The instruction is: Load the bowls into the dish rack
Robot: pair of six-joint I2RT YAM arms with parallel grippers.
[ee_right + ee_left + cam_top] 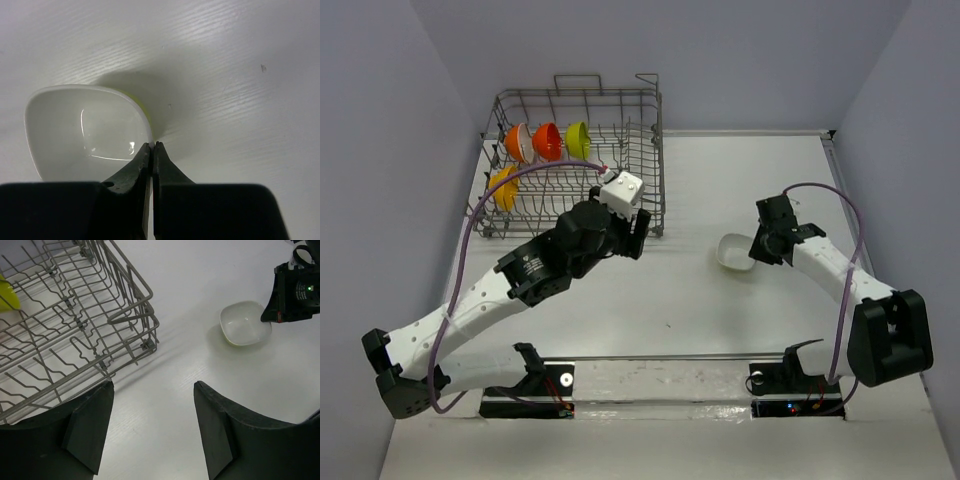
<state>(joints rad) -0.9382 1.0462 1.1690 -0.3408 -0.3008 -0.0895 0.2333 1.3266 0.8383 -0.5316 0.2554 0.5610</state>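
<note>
The bare tabletop lies back and to the left in the top view, nearer my empty left gripper. My right gripper should move there next and release.
The grey wire dish rack [640, 160] stands at the back left and shows in the left wrist view [125, 315]. In it stand a white bowl with an orange outside [517, 141], a red-orange bowl [547, 141], a lime green bowl [578, 137] and a yellow-orange bowl [503, 188]. A white bowl [733, 250] with a greenish outside edge is held just above the table, right of the rack [245, 322]. My right gripper [152, 144] is shut on the near rim of this bowl [85, 130]. My left gripper [152, 385] is open and empty by the rack's front right corner.
The white table [700, 180] is walled on three sides. The right gripper's black body [295, 290] shows beside the white bowl in the left wrist view. The left arm [530, 270] lies along the rack's front.
</note>
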